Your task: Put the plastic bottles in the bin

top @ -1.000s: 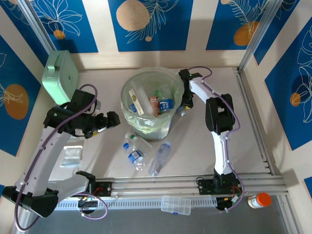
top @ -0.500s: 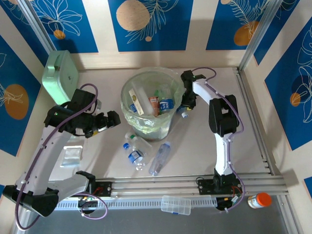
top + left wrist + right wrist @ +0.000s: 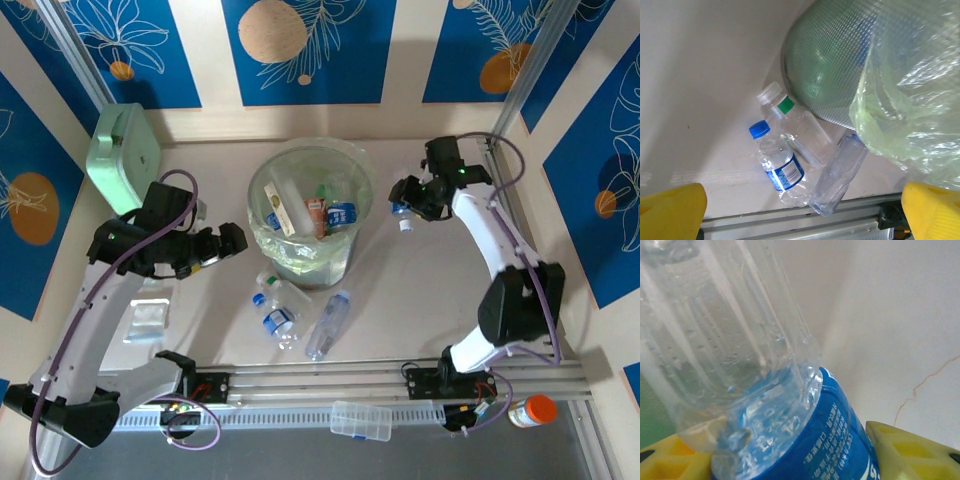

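Note:
The bottle is outside the bin (image 3: 300, 262), so my right gripper next rises and crosses over the bin's opening (image 3: 312, 182) beside it toward my left gripper to release it.
The bin (image 3: 300, 262), a round translucent bucket lined with a clear bag, stands mid-table with several bottles inside. My right gripper (image 3: 408, 200) hangs to the right of the bin, shut on a clear blue-labelled bottle (image 3: 402, 210) whose white cap points down. In the right wrist view that bottle (image 3: 790, 420) sits between the yellow fingers (image 3: 910, 450). My left gripper (image 3: 232, 241) is open, left of the bin, with nothing between its fingers (image 3: 670, 212). In front of the bin lie three bottles: a white-capped one (image 3: 795, 125), a blue-capped one (image 3: 780, 165) and a clear one (image 3: 840, 170).
A mint-green case (image 3: 122, 155) leans at the back left. A flat clear plastic piece (image 3: 148, 320) lies under the left arm. Metal rails (image 3: 400, 375) run along the front edge, with a clear rectangular box (image 3: 360, 420) and an orange-lidded jar (image 3: 530, 410) beyond them.
My right gripper shut on the blue-labelled bottle beside the bin, then the arm swung it up and to the right. The left arm has not moved.

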